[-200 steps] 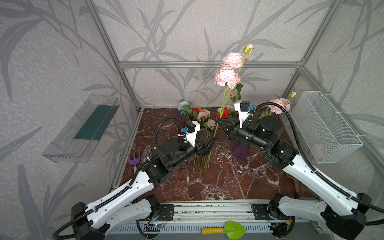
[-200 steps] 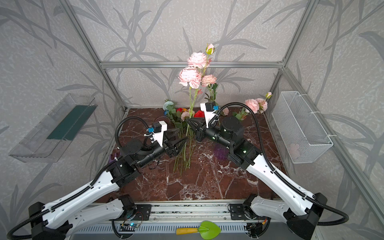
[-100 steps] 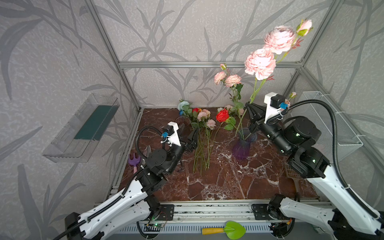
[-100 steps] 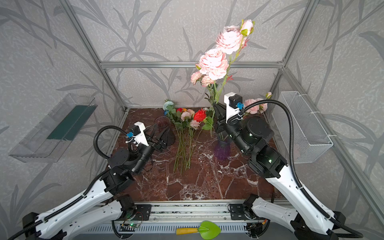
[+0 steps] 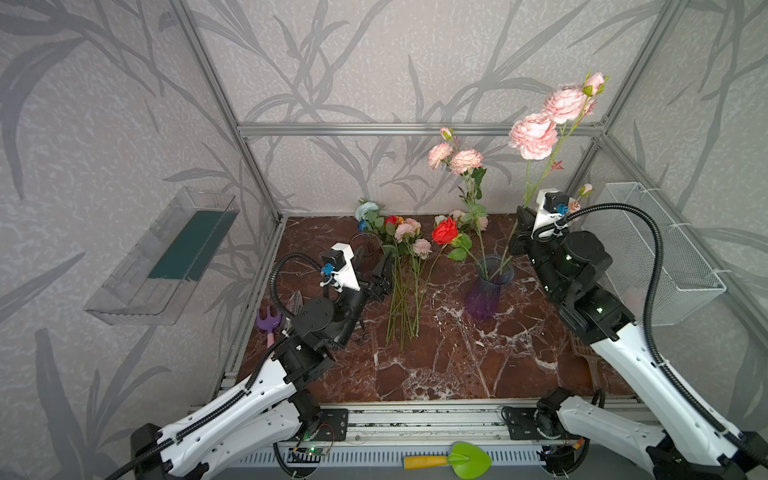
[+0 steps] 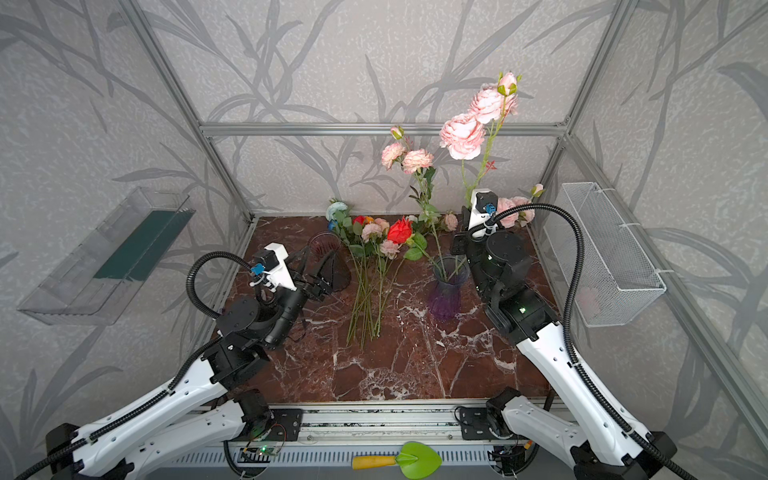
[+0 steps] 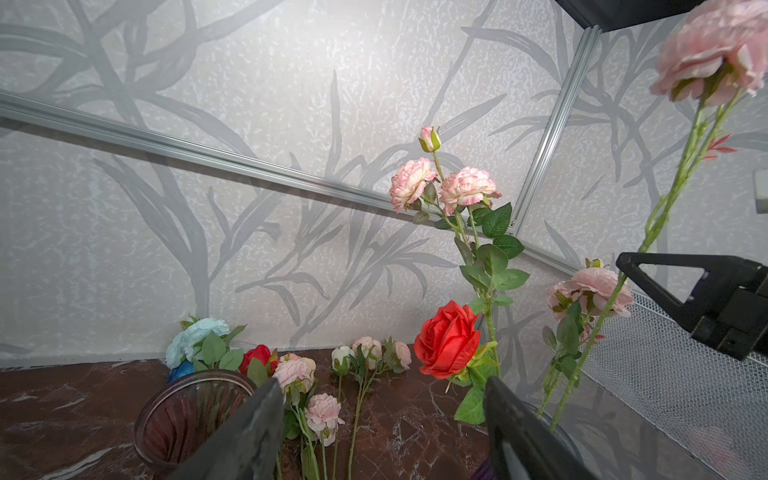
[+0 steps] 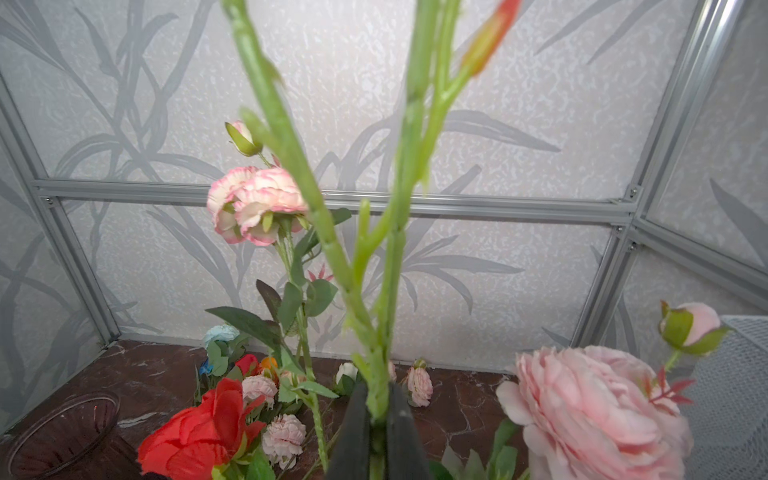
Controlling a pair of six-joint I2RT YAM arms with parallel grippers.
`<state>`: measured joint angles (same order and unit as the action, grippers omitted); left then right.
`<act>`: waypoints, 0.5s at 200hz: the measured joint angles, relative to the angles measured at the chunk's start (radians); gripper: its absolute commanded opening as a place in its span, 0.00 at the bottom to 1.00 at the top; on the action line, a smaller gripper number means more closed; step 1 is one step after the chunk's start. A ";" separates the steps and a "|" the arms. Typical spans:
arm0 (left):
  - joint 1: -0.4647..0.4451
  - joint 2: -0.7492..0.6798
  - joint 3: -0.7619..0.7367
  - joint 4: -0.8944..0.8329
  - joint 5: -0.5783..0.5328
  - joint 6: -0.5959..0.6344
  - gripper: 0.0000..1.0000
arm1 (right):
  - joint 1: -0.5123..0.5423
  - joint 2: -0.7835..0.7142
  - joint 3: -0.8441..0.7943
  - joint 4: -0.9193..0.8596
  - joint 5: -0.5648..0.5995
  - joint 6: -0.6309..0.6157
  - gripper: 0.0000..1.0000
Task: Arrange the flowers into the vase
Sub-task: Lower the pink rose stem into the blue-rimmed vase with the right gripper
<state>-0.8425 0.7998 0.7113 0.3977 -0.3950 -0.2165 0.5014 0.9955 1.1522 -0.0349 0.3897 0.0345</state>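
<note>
My right gripper is above the opening of the purple vase (image 5: 487,291), so next it needs to go down toward that opening and let go of the green stem there.
A purple glass vase (image 5: 487,291) (image 6: 445,291) stands right of the middle, with a red rose (image 5: 444,230) (image 7: 446,338) and a tall stem of frilly pink blooms (image 5: 465,160) (image 6: 415,160) in it. My right gripper (image 5: 519,230) (image 6: 462,232) (image 8: 378,415) is shut on the green stem of a tall pink flower spray (image 5: 534,135) (image 6: 462,135); its lower end reaches into the vase mouth. Several flowers (image 5: 405,282) (image 6: 370,286) lie on the marble floor. My left gripper (image 5: 382,276) (image 6: 320,270) (image 7: 382,399) is open and holds nothing, left of those stems.
A second dark glass vase (image 5: 365,247) (image 7: 183,411) stands upright by the left gripper. A wire basket (image 5: 660,249) hangs on the right wall, a clear tray (image 5: 166,257) on the left. A purple rake (image 5: 268,322) and a green trowel (image 5: 465,460) lie near the edges.
The right arm carried the pink spray from the middle to the right, over the vase. The left gripper drew back to the left, away from the stem.
</note>
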 measured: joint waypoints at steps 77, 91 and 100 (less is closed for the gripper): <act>0.000 0.020 0.000 0.000 -0.001 -0.002 0.76 | -0.024 -0.001 -0.132 -0.014 -0.048 0.146 0.00; 0.000 0.024 0.000 0.000 -0.001 -0.002 0.76 | -0.027 -0.001 -0.156 -0.018 -0.050 0.159 0.01; 0.000 0.027 0.000 0.000 -0.001 -0.002 0.76 | -0.028 -0.001 -0.170 -0.019 -0.050 0.164 0.01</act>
<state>-0.8425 0.8265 0.7113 0.3973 -0.3958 -0.2180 0.4736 0.9947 0.9821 -0.0540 0.3401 0.1989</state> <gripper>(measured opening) 0.762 0.075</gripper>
